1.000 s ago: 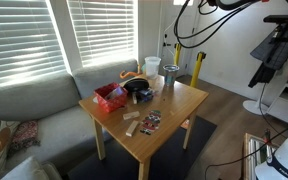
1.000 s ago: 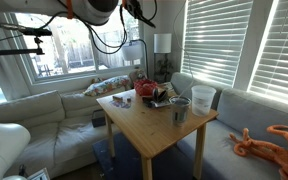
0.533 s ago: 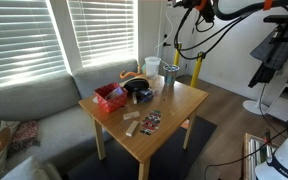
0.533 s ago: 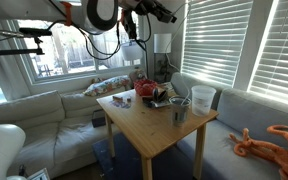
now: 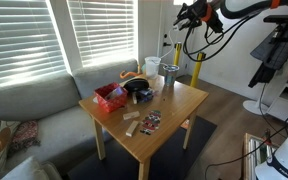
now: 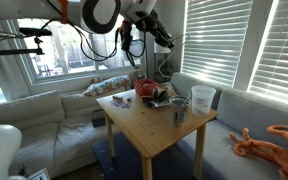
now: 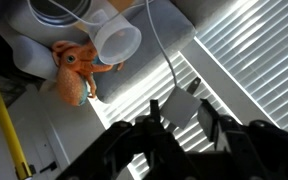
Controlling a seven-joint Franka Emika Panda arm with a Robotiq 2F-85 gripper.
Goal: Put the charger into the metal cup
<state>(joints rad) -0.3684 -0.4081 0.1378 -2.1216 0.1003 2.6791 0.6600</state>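
Note:
I will next lower my gripper, tilting it downward, and let go of the white block at the metal cup's opening (image 6: pixel 179 100) (image 7: pixel 54 10), because it is far below and the fingers face the blinds.
My gripper (image 5: pixel 184 15) hangs high above the far end of the wooden table (image 5: pixel 174 110), and it also shows in the other exterior view (image 6: pixel 162 38). In the wrist view its fingers (image 7: pixel 181 108) are shut on the small plug end of the charger (image 7: pixel 182 97). The charger's thin pale cable (image 7: pixel 162 50) trails away toward the table. The metal cup (image 5: pixel 170 79) stands beside the taller white container (image 5: pixel 152 67). The cup also shows in the other exterior view (image 6: pixel 180 110). In the wrist view the cup (image 7: pixel 117 40) lies well away from the fingers.
A red box (image 5: pixel 109 96), a bulky black object (image 5: pixel 139 90) and small cards (image 5: pixel 144 122) lie on the table. A grey sofa (image 6: pixel 234 120) wraps round it, with an orange octopus toy (image 6: pixel 274 140) on it. Window blinds (image 5: pixel 94 30) are behind.
My gripper has come down from the top of the frame, holding the charger. The things on the table have not moved.

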